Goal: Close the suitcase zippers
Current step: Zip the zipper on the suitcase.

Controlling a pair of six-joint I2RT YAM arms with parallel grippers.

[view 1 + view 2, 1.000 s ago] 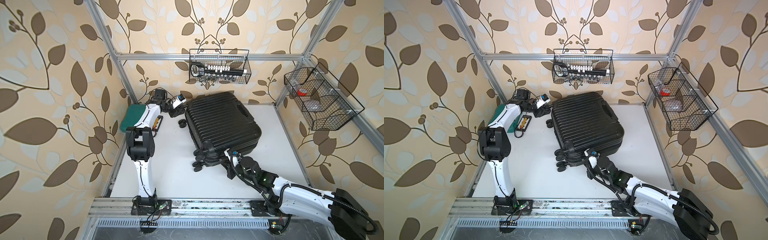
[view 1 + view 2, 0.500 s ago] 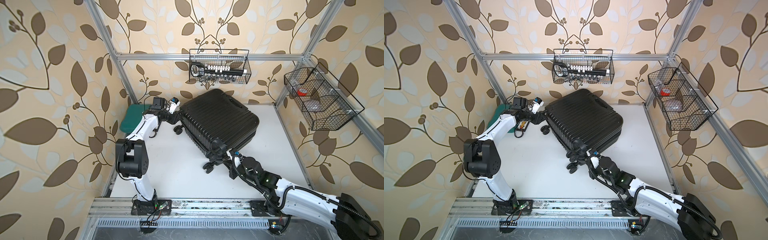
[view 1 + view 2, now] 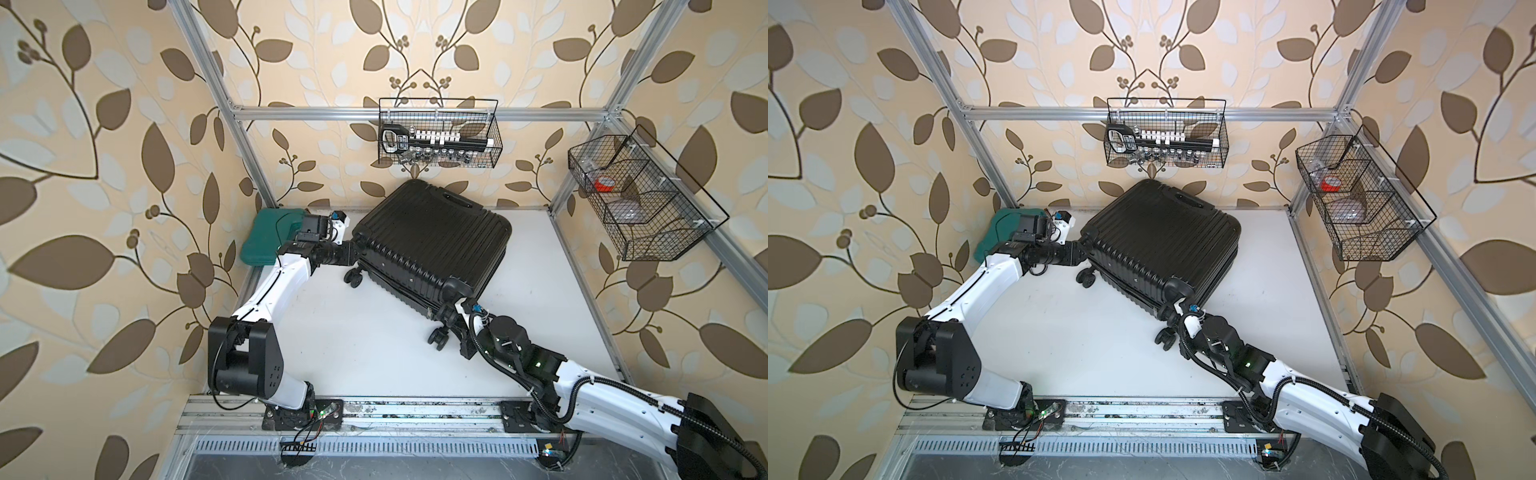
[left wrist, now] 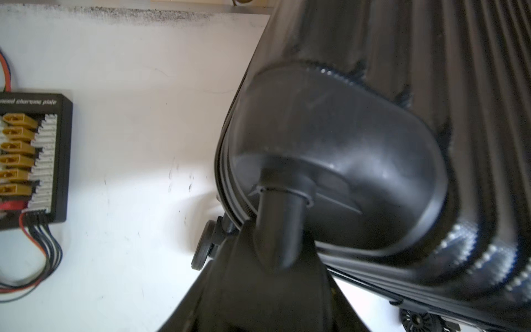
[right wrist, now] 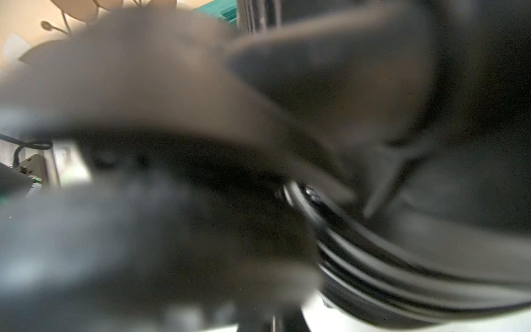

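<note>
The left gripper draws the caster stem back over the bare tabletop near the lower caster next and releases it, since the suitcase lies diagonally to the back wall.
The black ribbed suitcase (image 3: 432, 241) (image 3: 1163, 241) lies flat and shut, turned diagonally, with its handle side toward the back wall. My left gripper (image 3: 350, 253) (image 3: 1082, 254) is at its left wheel corner. In the left wrist view the jaws (image 4: 273, 267) are shut round the caster stem (image 4: 275, 227). The zipper track (image 4: 227, 184) runs along the seam beside it. My right gripper (image 3: 451, 309) (image 3: 1173, 309) is shut against the near corner by another caster (image 3: 438, 338). The right wrist view is blurred, showing the seam ribs (image 5: 388, 273). No pull tab can be made out.
A teal tool case (image 3: 266, 235) lies at the back left behind my left wrist. A black charging board (image 4: 31, 161) with wires sits on the table near it. Wire baskets hang on the back wall (image 3: 438, 137) and the right wall (image 3: 640, 199).
The suitcase has swung counterclockwise, its wheel side now facing the near left. My left arm moved toward the left with the caster corner. My right gripper stayed at the near corner.
</note>
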